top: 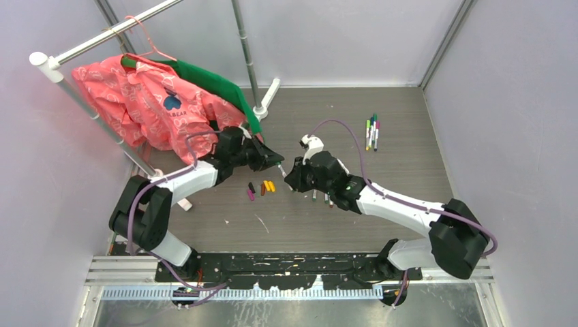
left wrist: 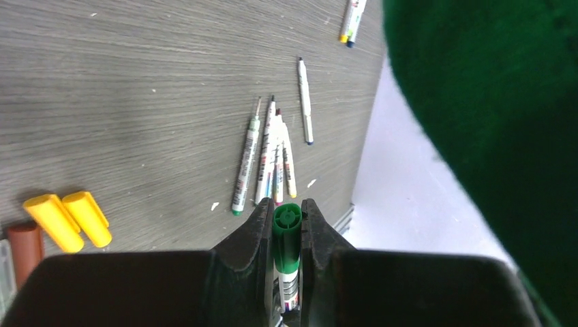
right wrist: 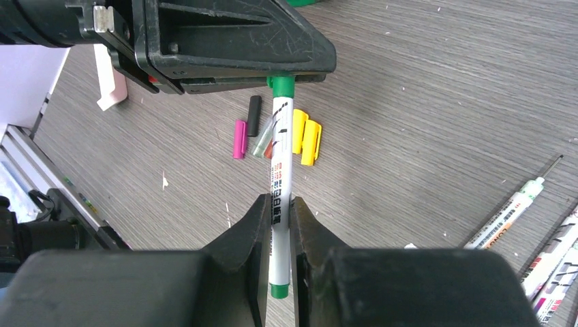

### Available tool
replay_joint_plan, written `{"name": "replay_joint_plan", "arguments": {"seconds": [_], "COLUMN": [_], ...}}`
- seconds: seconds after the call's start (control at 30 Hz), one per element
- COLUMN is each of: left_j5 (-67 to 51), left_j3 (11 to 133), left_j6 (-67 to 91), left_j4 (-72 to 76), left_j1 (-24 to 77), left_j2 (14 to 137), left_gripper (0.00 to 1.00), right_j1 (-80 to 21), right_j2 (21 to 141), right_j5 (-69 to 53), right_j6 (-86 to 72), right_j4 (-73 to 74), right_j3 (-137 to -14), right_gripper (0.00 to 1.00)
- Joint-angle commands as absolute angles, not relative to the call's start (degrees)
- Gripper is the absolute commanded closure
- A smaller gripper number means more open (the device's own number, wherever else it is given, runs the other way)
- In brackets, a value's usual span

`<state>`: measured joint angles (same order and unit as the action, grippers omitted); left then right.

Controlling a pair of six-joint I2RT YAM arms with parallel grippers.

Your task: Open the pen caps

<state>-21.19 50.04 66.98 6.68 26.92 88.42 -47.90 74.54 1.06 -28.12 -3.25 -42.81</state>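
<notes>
Opened pens lie together, so my right gripper will next move away from the green cap [left wrist: 287, 228]. Then it will go down over the uncapped pens and let go of the body of the white pen there.
One white pen [right wrist: 279, 157] hangs above the table, held between both grippers. My left gripper [left wrist: 287, 211] is shut on its green cap [left wrist: 287, 228], which still sits on the barrel. My right gripper [right wrist: 277, 204] is shut on the white barrel near its green tail end. In the top view the left gripper [top: 278, 162] and right gripper [top: 292, 178] meet nose to nose at the table's middle. Loose pen caps lie below: two yellow ones [right wrist: 308, 136], a magenta one [right wrist: 239, 139], a black one [right wrist: 253, 116] and a brown one [left wrist: 26, 248].
Several uncapped pens [top: 322, 197] lie beside the right arm. A bundle of capped pens [top: 372, 131] lies at the back right. A clothes rail with a pink garment [top: 150, 102] and a green garment [left wrist: 491, 102] stands at the back left, close over the left arm.
</notes>
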Motion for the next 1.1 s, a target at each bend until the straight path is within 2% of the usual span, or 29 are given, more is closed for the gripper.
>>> {"name": "replay_joint_plan", "arguments": {"seconds": [0.0, 0.17, 0.43, 0.5, 0.6, 0.67, 0.77, 1.07], "left_j5": [-20.03, -24.17, -26.25, -25.94, -22.82, -17.78, -8.41, 4.19], "left_j3": [48.34, 46.12, 45.97, 46.58, 49.56, 52.09, 54.57, 54.44], "left_j6": [71.45, 73.88, 72.63, 69.84, 61.83, 55.07, 48.15, 42.45], "left_j4": [29.38, 37.44, 36.21, 32.05, 17.71, 4.45, -7.16, -19.04], "left_j1": [21.06, 18.82, 16.79, 16.85, 17.66, 19.68, 24.05, 30.28], "left_j2": [88.85, 90.43, 89.85, 88.8, 85.95, 83.91, 82.11, 84.91], "left_gripper": [1.0, 1.0, 1.0, 1.0, 1.0, 1.0, 1.0, 1.0], "right_j1": [-48.7, -48.58, -48.44, -48.4, -48.48, -48.36, -48.19, -47.93], "right_j2": [71.73, 70.64, 69.82, 69.43, 68.45, 68.14, 68.95, 72.62], "right_j5": [-1.49, -2.29, -0.78, 1.42, 6.95, 10.8, 15.22, 25.23], "right_j6": [-29.22, -30.11, -30.03, -29.32, -28.01, -27.12, -26.65, -26.89], "right_j4": [5.66, 4.87, 5.98, 7.21, 10.34, 13.02, 16.02, 20.62], "right_j3": [-39.74, -39.21, -38.85, -39.44, -40.96, -41.96, -43.22, -44.3], "right_gripper": [0.99, 0.99, 0.99, 0.99, 0.99, 0.99, 0.99, 0.99]}}
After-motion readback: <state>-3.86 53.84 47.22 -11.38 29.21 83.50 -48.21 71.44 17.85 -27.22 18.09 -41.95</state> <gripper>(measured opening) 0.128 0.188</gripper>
